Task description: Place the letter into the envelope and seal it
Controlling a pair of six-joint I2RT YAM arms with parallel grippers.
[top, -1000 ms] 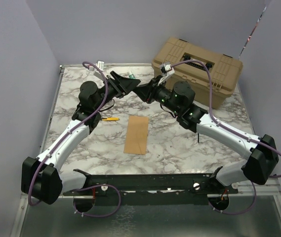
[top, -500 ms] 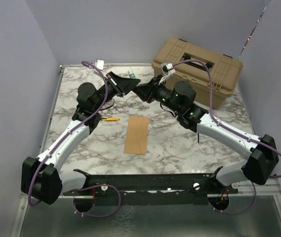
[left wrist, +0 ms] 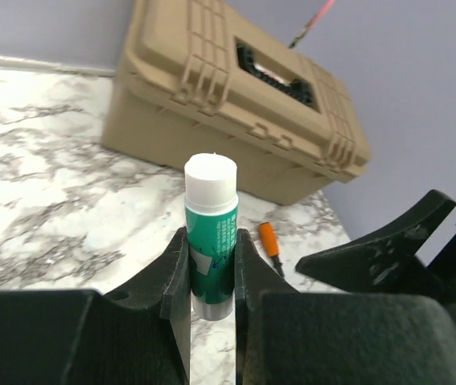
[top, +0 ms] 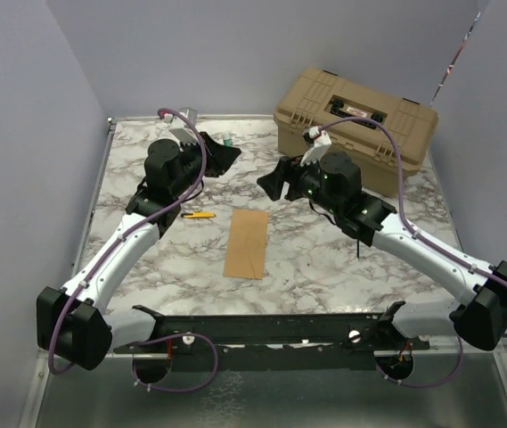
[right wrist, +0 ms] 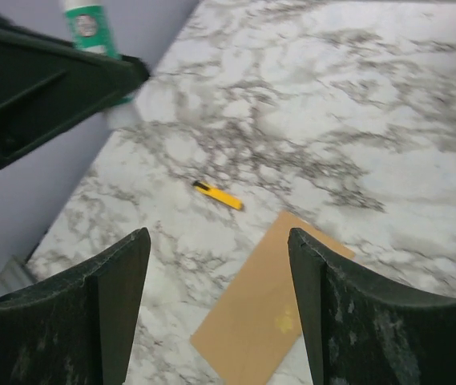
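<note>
The spot on the marble by the toolbox is below my right gripper, to its right in the top view. My right gripper will turn its fingers down and lower to that spot.
The kraft-brown envelope (top: 246, 242) lies flat on the marble table's middle; the right wrist view shows it (right wrist: 276, 321) with a yellowish spot. The letter is out of view. My left gripper (top: 221, 153) is raised over the far left of the table, shut on a green glue stick with its cap (left wrist: 211, 233) off, held upright between the fingers. My right gripper (top: 272, 179) hovers open a short way to the right of it, above the envelope's far end, with nothing between its fingers (right wrist: 219, 241). The glue stick (right wrist: 90, 24) shows at the top left there.
A tan toolbox (top: 355, 125) stands at the far right. A yellow utility knife (top: 199, 215) lies left of the envelope. A small orange-handled screwdriver (left wrist: 269, 241) lies on the marble near the toolbox. Purple walls close in the table on three sides.
The two grippers met tip to tip; the left one shut on the glue stick. The right gripper has opened and drawn back to the right. The left has pulled slightly left.
</note>
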